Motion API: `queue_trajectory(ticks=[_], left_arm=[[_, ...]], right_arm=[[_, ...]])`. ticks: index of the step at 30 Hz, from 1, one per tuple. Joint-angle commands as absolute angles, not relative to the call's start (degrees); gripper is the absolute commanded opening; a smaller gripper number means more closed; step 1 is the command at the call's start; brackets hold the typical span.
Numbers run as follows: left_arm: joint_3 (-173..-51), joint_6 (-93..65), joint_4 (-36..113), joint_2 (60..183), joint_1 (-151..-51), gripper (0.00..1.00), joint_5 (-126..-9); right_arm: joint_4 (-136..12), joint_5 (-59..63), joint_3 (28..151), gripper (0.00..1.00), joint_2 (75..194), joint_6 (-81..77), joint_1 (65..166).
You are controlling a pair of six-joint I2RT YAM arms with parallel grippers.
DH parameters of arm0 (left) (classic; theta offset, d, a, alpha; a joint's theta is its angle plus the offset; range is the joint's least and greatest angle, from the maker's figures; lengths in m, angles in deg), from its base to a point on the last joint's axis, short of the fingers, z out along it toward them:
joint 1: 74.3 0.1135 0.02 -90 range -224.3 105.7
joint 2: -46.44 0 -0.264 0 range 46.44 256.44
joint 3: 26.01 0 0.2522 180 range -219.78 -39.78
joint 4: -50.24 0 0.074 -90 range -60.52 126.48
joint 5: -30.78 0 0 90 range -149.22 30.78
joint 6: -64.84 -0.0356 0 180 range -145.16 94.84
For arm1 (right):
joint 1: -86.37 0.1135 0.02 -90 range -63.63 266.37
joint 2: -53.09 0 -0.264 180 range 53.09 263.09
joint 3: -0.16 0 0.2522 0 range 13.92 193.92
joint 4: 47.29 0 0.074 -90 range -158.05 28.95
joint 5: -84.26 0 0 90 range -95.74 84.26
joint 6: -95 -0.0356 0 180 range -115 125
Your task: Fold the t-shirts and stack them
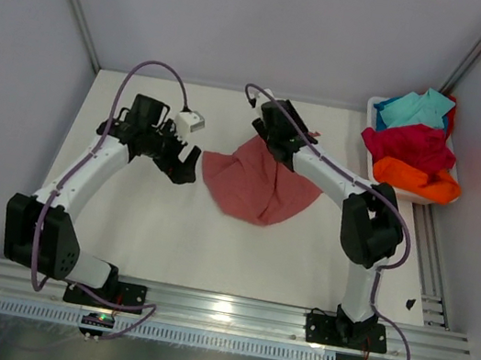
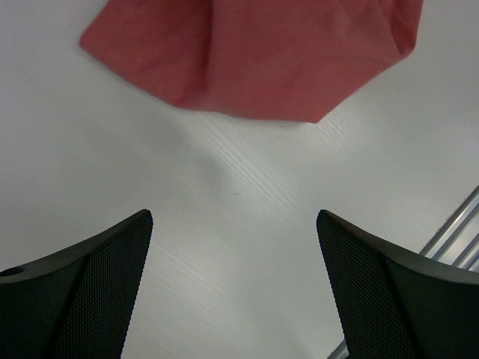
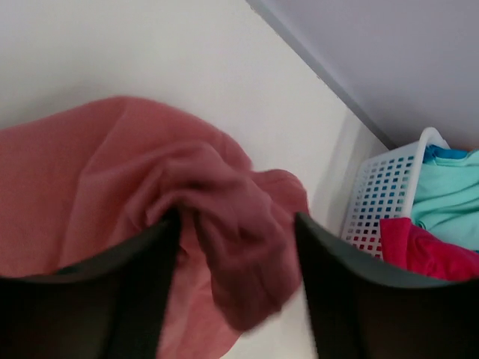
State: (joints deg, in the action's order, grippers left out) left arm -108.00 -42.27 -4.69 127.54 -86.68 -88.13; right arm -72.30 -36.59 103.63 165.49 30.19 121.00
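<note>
My left gripper will next move toward the salmon-pink t-shirt [image 1: 258, 188]. Then it will go down onto the edge of the t-shirt that faces it, its facing edge [image 1: 210, 180].
A salmon-pink t-shirt [image 1: 258, 188] lies crumpled on the white table [image 1: 210, 249] between the arms. My right gripper [image 1: 267, 133] hovers over its far edge. In the right wrist view the right gripper [image 3: 237, 217] has its jaws apart, and a blurred bunch of the pink t-shirt [image 3: 224, 224] hangs loose between them. My left gripper [image 1: 189, 166] is just left of the shirt. Its wrist view shows the left gripper [image 2: 233, 215] wide open over bare table, the pink t-shirt [image 2: 254, 60] ahead of it. Turquoise [image 1: 416, 108], crimson [image 1: 410, 143] and orange [image 1: 417, 180] t-shirts sit piled in the tub.
The white plastic tub [image 1: 375, 106] stands at the back right corner; the right wrist view shows the tub [image 3: 382, 194] as well. Grey walls close in the back and sides. An aluminium rail [image 1: 227, 308] runs along the near edge.
</note>
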Motion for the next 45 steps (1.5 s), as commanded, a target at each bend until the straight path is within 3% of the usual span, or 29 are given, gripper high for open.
queue_trajectory(ticks=[1, 8, 22, 30, 45], left_arm=[[-106.84, -47.48, -10.01, 125.54, -87.48, 0.92, -92.27], [-104.55, -47.93, -6.78, 126.77, -87.57, 0.92, -91.04], [-108.33, -41.95, 0.71, 139.86, -91.79, 0.87, -92.27], [-110.16, -35.89, 8.17, 149.26, -94.16, 0.85, -89.73], [-119.14, -30.61, 12.23, 158.14, -95.92, 0.86, -85.59]], right_arm=[[-70.11, -42.14, 103.31, 0.85, 165.24, 29.87, 120.56], [-73.79, -34.22, 95.67, 0.86, 157.51, 29.78, 120.64], [-70.55, -40.28, 84.59, 0.83, 153.37, 29.44, 114.59], [-73.53, -35.02, 86.43, 0.82, 156.27, 26.27, 108.08], [-74.58, -28.68, 85.37, 0.82, 156.45, 26.18, 107.64]])
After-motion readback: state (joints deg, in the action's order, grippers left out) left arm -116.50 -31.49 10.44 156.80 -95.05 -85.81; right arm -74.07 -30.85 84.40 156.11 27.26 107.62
